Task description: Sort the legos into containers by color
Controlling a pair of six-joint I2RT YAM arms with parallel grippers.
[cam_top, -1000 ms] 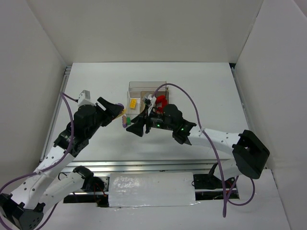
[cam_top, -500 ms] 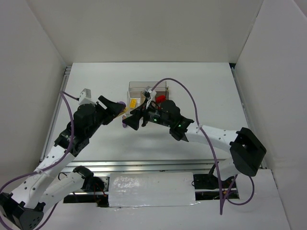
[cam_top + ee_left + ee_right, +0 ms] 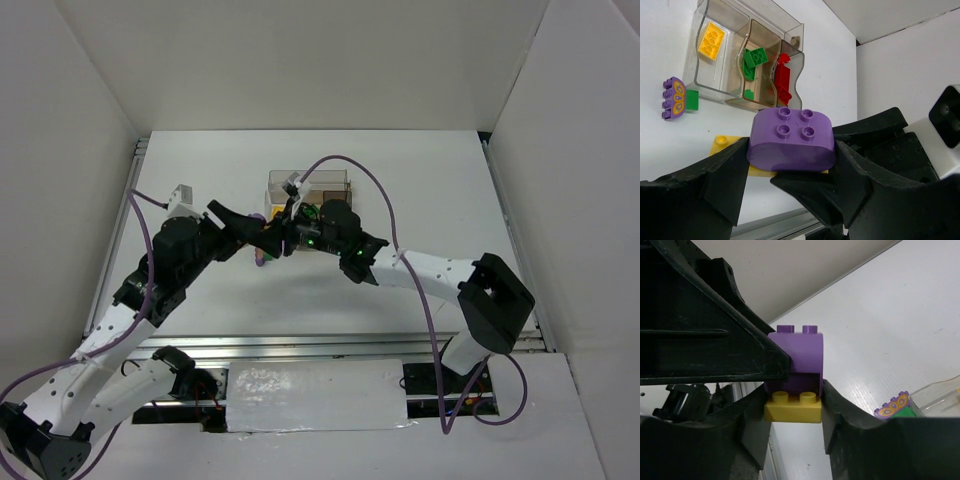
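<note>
My right gripper pulls the flat yellow lego off the purple one next, moves outward over the bin holding yellow (image 3: 278, 212) (image 3: 946, 399) and releases.
My left gripper (image 3: 791, 161) is shut on a purple oval lego (image 3: 792, 137) held above the table. A yellow lego (image 3: 792, 408) is stuck under the purple one (image 3: 799, 354). My right gripper (image 3: 792, 421) is shut on that yellow lego from both sides. In the top view the two grippers meet at the left (image 3: 258, 228) and right (image 3: 280, 236) of the same spot, just left of the containers (image 3: 312, 181). The bins (image 3: 699, 75) hold a yellow lego (image 3: 713, 40), green legos (image 3: 754, 57) and red legos (image 3: 783, 80).
A purple butterfly-print lego (image 3: 674, 98) joined to a small green lego (image 3: 693, 99) lies on the table left of the bins; it also shows in the right wrist view (image 3: 894, 404). White walls enclose the table; a metal rail runs along the near edge.
My right arm has swung left and toward my left gripper, and its jaws now grip the yellow lego under the purple one. The left arm has barely moved.
</note>
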